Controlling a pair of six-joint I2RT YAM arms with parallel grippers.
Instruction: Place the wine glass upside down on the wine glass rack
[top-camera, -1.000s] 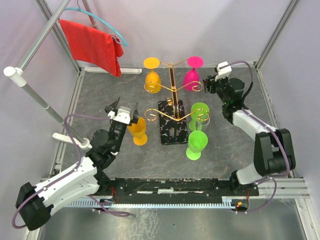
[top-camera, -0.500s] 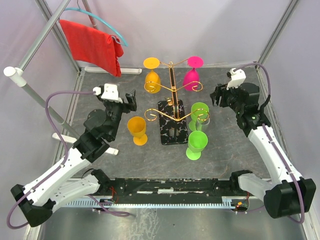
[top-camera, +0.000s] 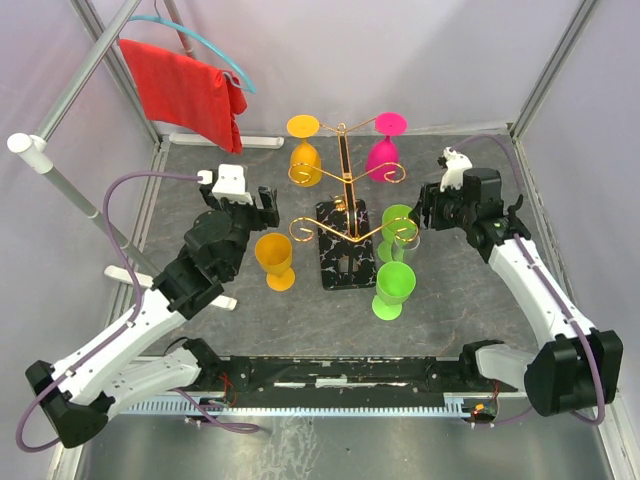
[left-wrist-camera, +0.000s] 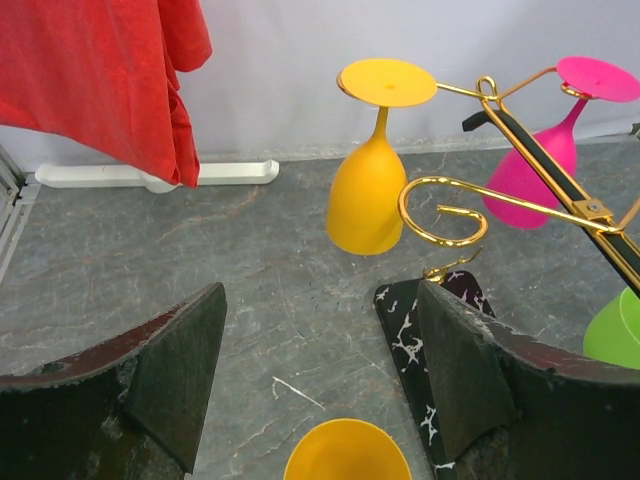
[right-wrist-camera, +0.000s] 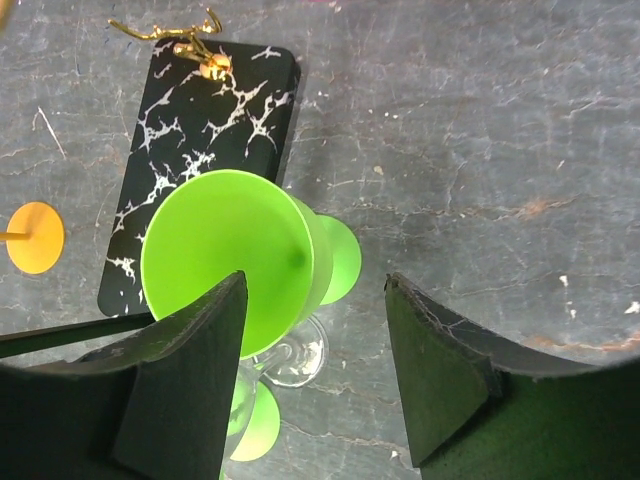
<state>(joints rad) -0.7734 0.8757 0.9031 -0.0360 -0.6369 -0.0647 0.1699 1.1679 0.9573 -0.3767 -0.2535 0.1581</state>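
Note:
The side of the far green glass (top-camera: 409, 217) (right-wrist-camera: 314, 252) is below my right gripper, between its open fingers, so next the gripper will lower those fingers on both sides of the glass's rim and close.
The gold wire wine glass rack (top-camera: 343, 190) stands on its black veined base (top-camera: 340, 262) mid-table. A yellow glass (top-camera: 305, 160) and a pink glass (top-camera: 383, 155) hang upside down on its far arms. A yellow wine glass (top-camera: 274, 258) stands upright left of the base. Two green glasses (top-camera: 400, 225) (top-camera: 393, 288) stand upright on the right, with a clear glass (right-wrist-camera: 295, 352) between them. My left gripper (top-camera: 262, 200) is open and empty, above and behind the upright yellow glass (left-wrist-camera: 347, 452). My right gripper (top-camera: 425, 205) is open and empty over the far green glass (right-wrist-camera: 235, 255).
A red cloth (top-camera: 185, 90) hangs on a blue hanger at the back left, also seen in the left wrist view (left-wrist-camera: 100, 80). A white strip (left-wrist-camera: 150, 175) lies along the back wall. A white pole (top-camera: 70, 190) slants along the left side. Enclosure walls surround the table.
My left gripper has left the upright yellow glass and risen back and left of it. My right gripper has swung from beside the pink glass to over the green glasses.

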